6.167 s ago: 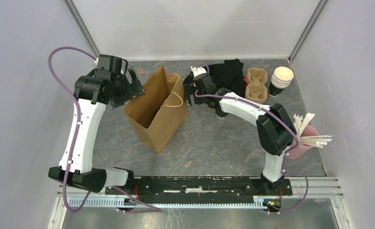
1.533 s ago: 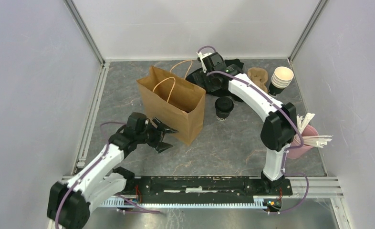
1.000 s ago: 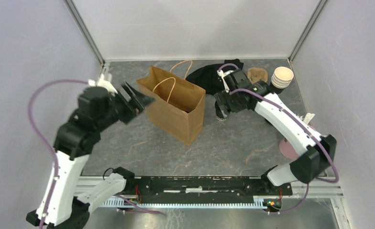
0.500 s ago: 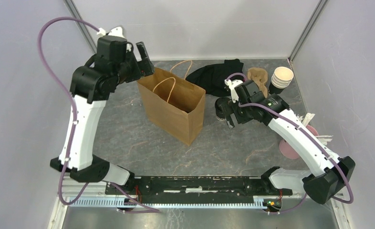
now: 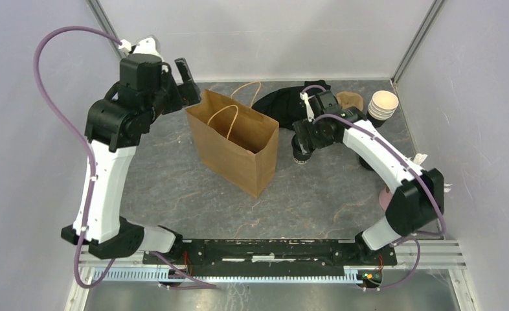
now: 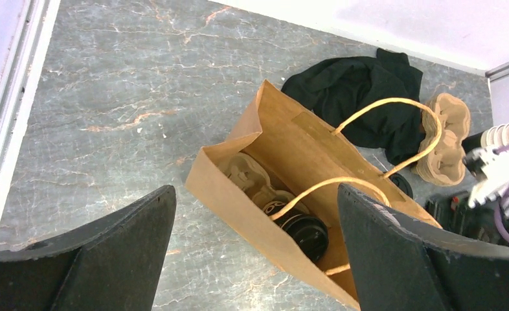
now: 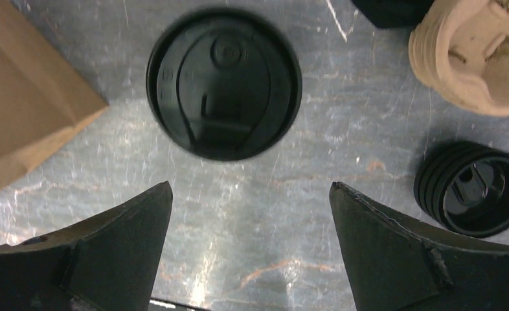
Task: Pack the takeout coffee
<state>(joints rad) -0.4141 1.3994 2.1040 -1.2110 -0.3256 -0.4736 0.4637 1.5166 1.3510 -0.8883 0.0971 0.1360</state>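
Observation:
The cup's black lid (image 5: 296, 143) is outward of my open right gripper, past its fingers, so I will move it outward until its fingers are on both sides of the rim of the cup on the table and close.
A brown paper bag (image 5: 236, 146) with twine handles stands open mid-table. In the left wrist view the bag (image 6: 284, 146) holds a pulp carrier (image 6: 245, 170) with one black lidded coffee cup (image 6: 307, 234) in it. The second lidded cup (image 7: 225, 81) stands on the table right of the bag, and the top view shows it (image 5: 299, 154) partly under my right gripper (image 5: 302, 137). My right gripper (image 7: 249, 184) is open and empty just above and near-side of that cup. My left gripper (image 5: 188, 81) is open and empty, high over the bag's back left corner (image 6: 255, 189).
A black cloth (image 5: 284, 103) lies behind the bag. A stack of pulp carriers (image 5: 349, 100) and a stack of lidless cups (image 5: 383, 105) sit at the back right. Loose black lids (image 7: 472, 188) lie right of the cup. Enclosure walls ring the table.
My right gripper has moved right, now over the cup on the table. My left gripper rose higher by the bag's back corner, shifting slightly. The bag has moved.

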